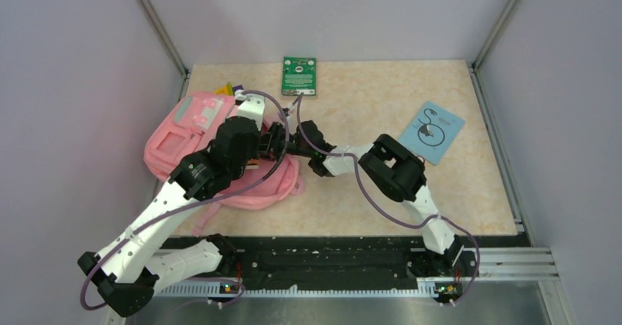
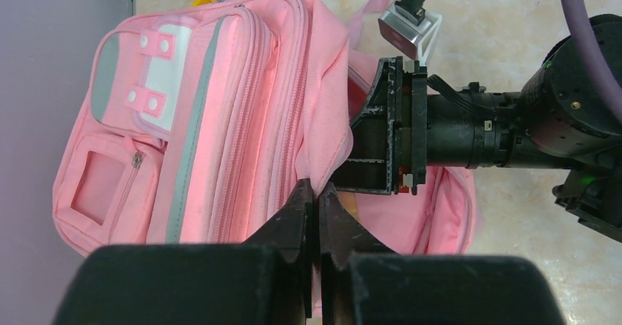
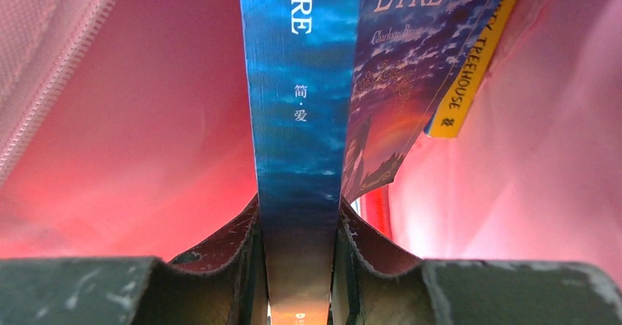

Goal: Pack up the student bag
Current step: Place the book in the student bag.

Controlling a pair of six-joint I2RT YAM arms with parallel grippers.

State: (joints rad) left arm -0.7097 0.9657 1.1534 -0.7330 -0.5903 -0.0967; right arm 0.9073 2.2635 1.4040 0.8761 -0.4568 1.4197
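I should next push my right gripper left in the top view, deeper into the bag, beside the yellow-spined book (image 3: 469,68) farther in, then let go of the book's spine.
The student bag (image 1: 172,141) lies at the table's left, pink with grey stripes and white patches (image 2: 205,119). My left gripper (image 2: 317,191) is shut on a fold of pink fabric at the edge of the bag's opening and holds it up. My right gripper (image 3: 299,222) is inside the bag, pink lining all around it. It is shut on the spine of a blue book (image 3: 301,105) lettered "Eyre". A yellow-spined book (image 3: 469,68) lies behind that one inside the bag. In the left wrist view the right gripper's black body (image 2: 396,134) enters the opening.
A green book (image 1: 299,75) lies at the table's far edge. A light blue booklet (image 1: 431,130) lies at the right. Yellow and purple items (image 1: 227,89) poke out behind the bag. Grey walls close in the table on three sides.
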